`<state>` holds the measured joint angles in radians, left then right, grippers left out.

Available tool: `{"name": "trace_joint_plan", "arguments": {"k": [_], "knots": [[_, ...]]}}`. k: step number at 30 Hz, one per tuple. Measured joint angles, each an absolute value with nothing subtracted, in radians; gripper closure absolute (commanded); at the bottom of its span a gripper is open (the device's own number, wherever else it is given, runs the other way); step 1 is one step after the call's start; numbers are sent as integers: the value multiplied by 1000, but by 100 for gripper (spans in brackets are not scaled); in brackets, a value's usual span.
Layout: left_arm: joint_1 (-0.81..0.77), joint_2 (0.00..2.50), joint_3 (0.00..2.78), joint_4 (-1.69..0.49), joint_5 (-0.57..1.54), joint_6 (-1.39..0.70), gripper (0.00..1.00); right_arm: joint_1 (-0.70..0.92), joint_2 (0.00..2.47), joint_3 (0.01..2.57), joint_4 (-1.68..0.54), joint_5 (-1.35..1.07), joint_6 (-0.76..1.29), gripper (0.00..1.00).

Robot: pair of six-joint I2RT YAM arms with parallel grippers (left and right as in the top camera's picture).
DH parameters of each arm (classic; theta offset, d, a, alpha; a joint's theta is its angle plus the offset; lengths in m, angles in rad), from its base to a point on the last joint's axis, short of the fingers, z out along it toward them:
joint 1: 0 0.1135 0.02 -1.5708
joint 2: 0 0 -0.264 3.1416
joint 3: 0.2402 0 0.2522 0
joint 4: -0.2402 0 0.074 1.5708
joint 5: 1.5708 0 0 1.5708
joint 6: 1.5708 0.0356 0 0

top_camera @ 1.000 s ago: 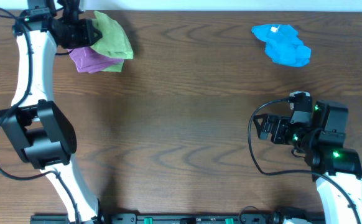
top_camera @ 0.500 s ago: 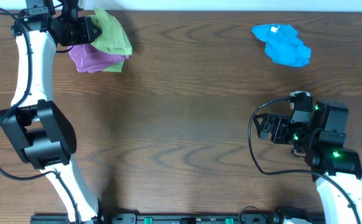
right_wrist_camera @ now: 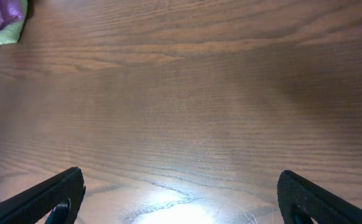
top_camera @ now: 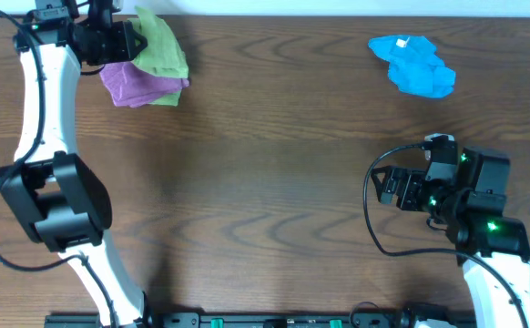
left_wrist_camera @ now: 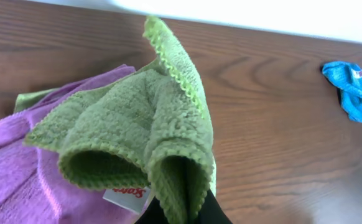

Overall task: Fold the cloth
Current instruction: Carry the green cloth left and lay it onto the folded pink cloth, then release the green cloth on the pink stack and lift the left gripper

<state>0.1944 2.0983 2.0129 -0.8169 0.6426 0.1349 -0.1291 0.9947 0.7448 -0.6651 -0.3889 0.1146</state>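
Note:
The lifted green cloth leaves that side of the purple cloth bare, so I need to move my left gripper to the left in the overhead view and down over the purple cloth (top_camera: 128, 86) (left_wrist_camera: 28, 167) next.
A green cloth (top_camera: 162, 47) lies bunched on a purple cloth (top_camera: 135, 87) at the table's far left. My left gripper (top_camera: 128, 43) is shut on the green cloth's edge and holds it lifted. In the left wrist view the green cloth (left_wrist_camera: 143, 130) hangs in folds from my fingers (left_wrist_camera: 180, 214) over the purple cloth (left_wrist_camera: 19, 168). A crumpled blue cloth (top_camera: 412, 66) lies at the far right; it also shows in the left wrist view (left_wrist_camera: 354, 90). My right gripper (top_camera: 391, 189) is open and empty over bare wood (right_wrist_camera: 180, 205).
The wooden table (top_camera: 265, 182) spans the view, with its far edge just behind the cloths. The purple and green cloths show in the right wrist view's top left corner (right_wrist_camera: 2, 18). The right arm's base (top_camera: 493, 228) sits at the front right.
My left gripper has lifted the green cloth slightly higher over the purple cloth. The right arm has not moved.

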Motion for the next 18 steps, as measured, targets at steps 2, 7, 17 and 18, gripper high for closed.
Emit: {"name": "trace_joint_plan", "arguments": {"k": [2, 7, 17, 18], "knots": [[203, 2087, 2015, -836, 646, 140, 94, -129, 995, 745, -665, -389, 115, 1], [239, 2085, 2015, -838, 651, 159, 94, -129, 995, 745, -665, -389, 115, 1], [263, 2081, 1922, -726, 677, 170, 94, -129, 995, 745, -665, -389, 117, 1], [263, 2081, 1893, -706, 681, 170, 94, -129, 995, 745, -665, -390, 120, 1]]}}
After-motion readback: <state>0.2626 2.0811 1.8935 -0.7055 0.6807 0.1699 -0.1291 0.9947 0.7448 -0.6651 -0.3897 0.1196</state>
